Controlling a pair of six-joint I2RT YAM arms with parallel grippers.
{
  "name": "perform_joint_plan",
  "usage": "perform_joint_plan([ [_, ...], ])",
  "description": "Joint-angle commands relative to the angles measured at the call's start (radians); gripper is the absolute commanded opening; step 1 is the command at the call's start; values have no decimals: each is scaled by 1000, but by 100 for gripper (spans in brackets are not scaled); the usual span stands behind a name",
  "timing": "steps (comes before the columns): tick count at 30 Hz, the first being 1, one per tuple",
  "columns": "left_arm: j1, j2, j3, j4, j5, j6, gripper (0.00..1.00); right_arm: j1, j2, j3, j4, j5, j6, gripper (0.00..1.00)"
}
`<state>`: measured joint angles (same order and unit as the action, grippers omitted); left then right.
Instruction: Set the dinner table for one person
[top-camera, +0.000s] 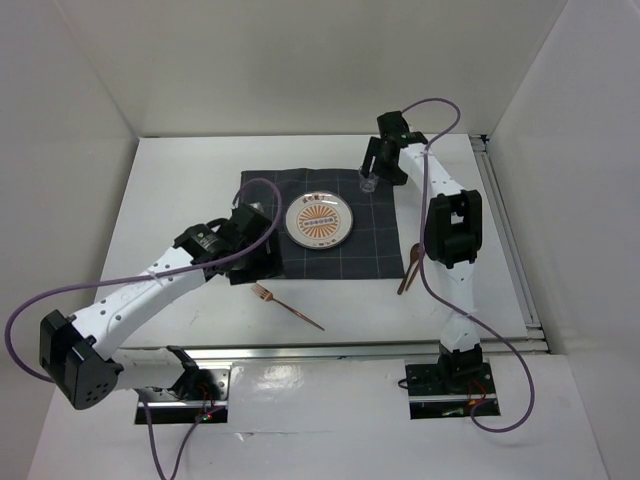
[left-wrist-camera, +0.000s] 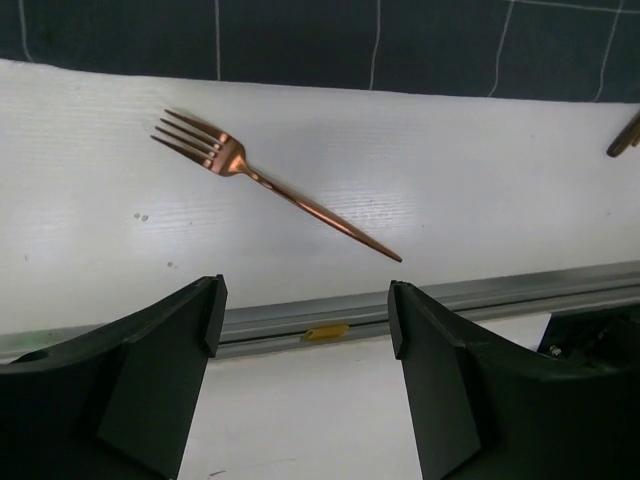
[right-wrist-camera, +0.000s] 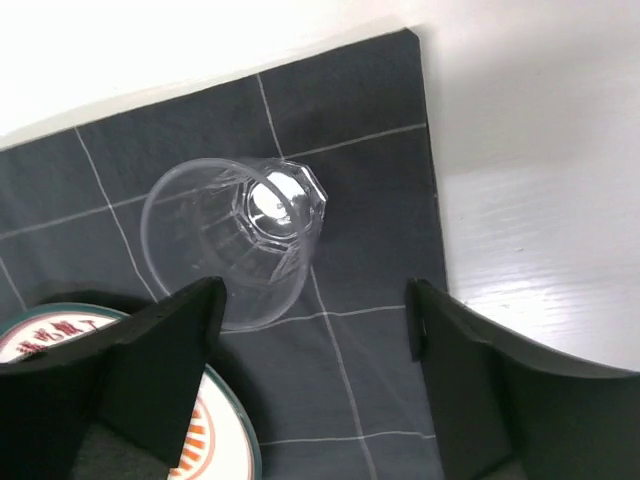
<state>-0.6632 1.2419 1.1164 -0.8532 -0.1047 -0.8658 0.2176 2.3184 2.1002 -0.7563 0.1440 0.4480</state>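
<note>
The fork (top-camera: 288, 305) is below my left gripper, which needs to come down to it, turn to match the angle of the fork's handle and close on the fork's neck behind the tines.
The white dinner table (top-camera: 170, 200) carries a dark grey checked cloth (top-camera: 360, 255). On it stand a plate with an orange pattern (top-camera: 319, 220) and a clear glass (top-camera: 368, 182), upright near the cloth's far right corner. A copper fork (top-camera: 288, 305) lies on the bare table in front of the cloth. My left gripper (top-camera: 250, 240) is open and empty; in the left wrist view the fork (left-wrist-camera: 270, 185) lies beyond its open gripper (left-wrist-camera: 305, 310). My right gripper (right-wrist-camera: 315, 310) is open and empty, and the glass (right-wrist-camera: 235, 240) stands just off its left finger.
Two more copper utensils (top-camera: 408, 270) lie on the table off the cloth's right edge; their tips show in the left wrist view (left-wrist-camera: 625, 135). A silver rail (top-camera: 350, 350) runs along the near edge and another (top-camera: 510, 240) along the right side.
</note>
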Motion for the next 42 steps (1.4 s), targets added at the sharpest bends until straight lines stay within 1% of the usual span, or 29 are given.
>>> perform_joint_plan([
  [1,-44,-19,11,-74,-104,-135,83,-7,-48,61,-9,-14,-3,87],
  [2,-82,-19,11,-75,-140,-201,82,-7,-69,61,-9,-14,-3,91],
  [3,-96,-19,-21,-75,-141,-234,80,-7,-82,76,-9,-23,-14,96],
  [5,-105,-19,-49,-66,-126,-315,78,-7,-131,86,-9,-32,-25,100],
  [7,-105,8,-87,-55,-96,-370,76,-7,-172,86,-18,-32,-35,100],
  [8,-105,37,-101,-44,-81,-433,74,-7,-195,72,-18,-20,-46,100],
  [10,-116,50,-140,-29,-69,-493,72,-7,-270,37,-18,-11,-61,100],
  [12,-116,73,-170,52,-55,-527,72,-7,-351,3,-9,-1,-71,100],
  [14,-116,103,-179,65,-73,-558,74,-17,-405,-64,-9,-1,-84,100],
  [15,-101,143,-179,77,-73,-571,74,-17,-457,-87,1,-10,-84,100],
  [18,-101,194,-150,95,-64,-590,74,-26,-555,-187,2,-21,-95,100],
  [22,-81,223,-225,247,-38,-610,74,-26,-669,-343,21,-40,-104,100],
  [24,-69,251,-225,247,-38,-625,73,-37,-714,-380,32,-50,-114,100],
  [27,-69,294,-225,292,-56,-638,71,-37,-740,-425,32,-60,-114,100],
  [30,-69,352,-216,292,-56,-648,64,-46,-764,-463,32,-69,-123,100],
  [32,-69,381,-205,283,-56,-648,63,-46,-774,-473,32,-57,-123,100],
  [34,-69,402,-205,261,-56,-660,55,-58,-792,-473,23,-57,-133,100],
  [35,-69,403,-214,261,-56,-670,49,-67,-792,-473,23,-57,-134,100],
  [37,-59,403,-224,249,-56,-670,26,-77,-801,-482,23,-57,-143,100],
  [40,-46,358,-224,197,-32,-607,0,-98,-812,-482,23,-57,-143,100],
  [41,-46,314,-198,166,-41,-593,0,-110,-812,-482,23,-66,-143,100],
  [42,-46,288,-185,92,-50,-576,0,-110,-821,-496,23,-66,-143,100],
])
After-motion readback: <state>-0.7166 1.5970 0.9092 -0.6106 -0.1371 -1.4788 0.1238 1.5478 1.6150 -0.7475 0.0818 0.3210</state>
